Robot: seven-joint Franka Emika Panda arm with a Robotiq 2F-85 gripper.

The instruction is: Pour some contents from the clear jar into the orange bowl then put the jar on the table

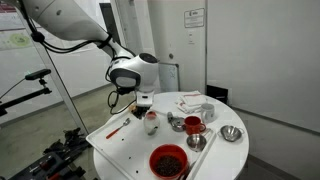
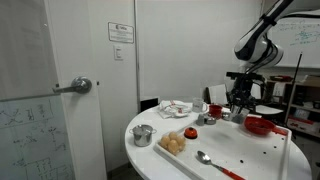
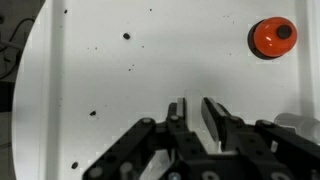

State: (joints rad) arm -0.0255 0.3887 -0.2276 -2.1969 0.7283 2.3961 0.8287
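My gripper holds the clear jar above bare white tray, apart from the large bowl (image 1: 167, 160). I should lower it until the bottom of the jar touches the tray and let go.
My gripper (image 3: 193, 112) is shut on a thin see-through pale piece, the clear jar (image 3: 192, 104). In an exterior view the gripper (image 1: 146, 106) hangs over the far part of the white tray (image 1: 120, 150), with the small jar (image 1: 151, 122) right under it, just above or on the tray. The large orange bowl (image 1: 167, 160) with dark red contents stands at the tray's near end, apart from the jar. It shows at the upper right in the wrist view (image 3: 272, 37). In the exterior view from the opposite side, the gripper (image 2: 238, 102) is beside the bowl (image 2: 258, 125).
On the round white table (image 1: 225, 160) stand a red mug (image 1: 192, 125), small steel pots, a pan, a colander and folded cloths (image 1: 192, 104). A red-handled spoon (image 1: 115, 128) lies on the tray. A clear carton of brown eggs (image 2: 175, 143) stands near a table edge.
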